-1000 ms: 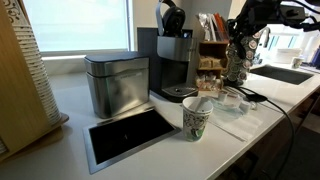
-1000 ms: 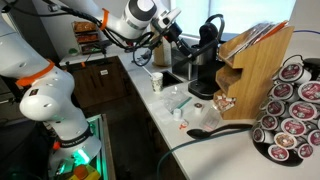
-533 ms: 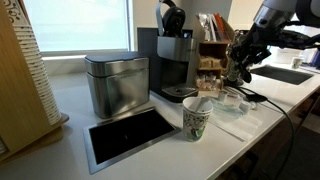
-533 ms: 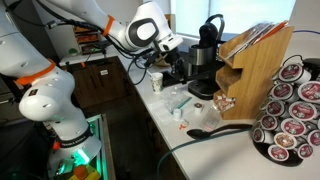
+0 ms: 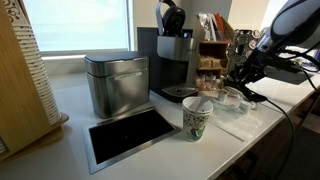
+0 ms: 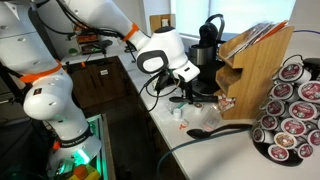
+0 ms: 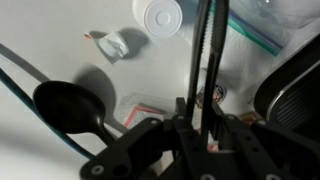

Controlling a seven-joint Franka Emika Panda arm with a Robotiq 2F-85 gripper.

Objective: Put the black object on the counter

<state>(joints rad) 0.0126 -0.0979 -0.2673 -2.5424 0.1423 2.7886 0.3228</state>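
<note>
My gripper holds the black object and needs to move toward the left in the wrist view, over the black spoon's handle [image 6: 226,129] [image 7: 106,135], to let go of the object on the counter clear of the plastic bag.
My gripper [image 7: 205,112] is shut on the black object [image 7: 208,55], a slim black strip that runs up the middle of the wrist view. The gripper hangs low over the white counter [image 7: 60,45], just in front of the coffee machine, as both exterior views show [image 5: 243,73] [image 6: 186,86]. In the second exterior view the black object is a long dark shape running sideways in the jaws. The counter's dark steel-framed panel [image 5: 125,135] lies far from the gripper.
A coffee machine [image 5: 172,62] with a headphone-like thing [image 5: 172,16] on top, a steel canister [image 5: 115,83] and a paper cup [image 5: 196,119] stand on the counter. A black spoon [image 7: 65,105], wrappers, a plastic bag [image 7: 252,27], a wooden rack [image 6: 255,68] and a pod carousel [image 6: 290,110] surround the gripper.
The arm has swung down and toward the rack, bringing the gripper with the black object low over the counter beside the coffee machine.
</note>
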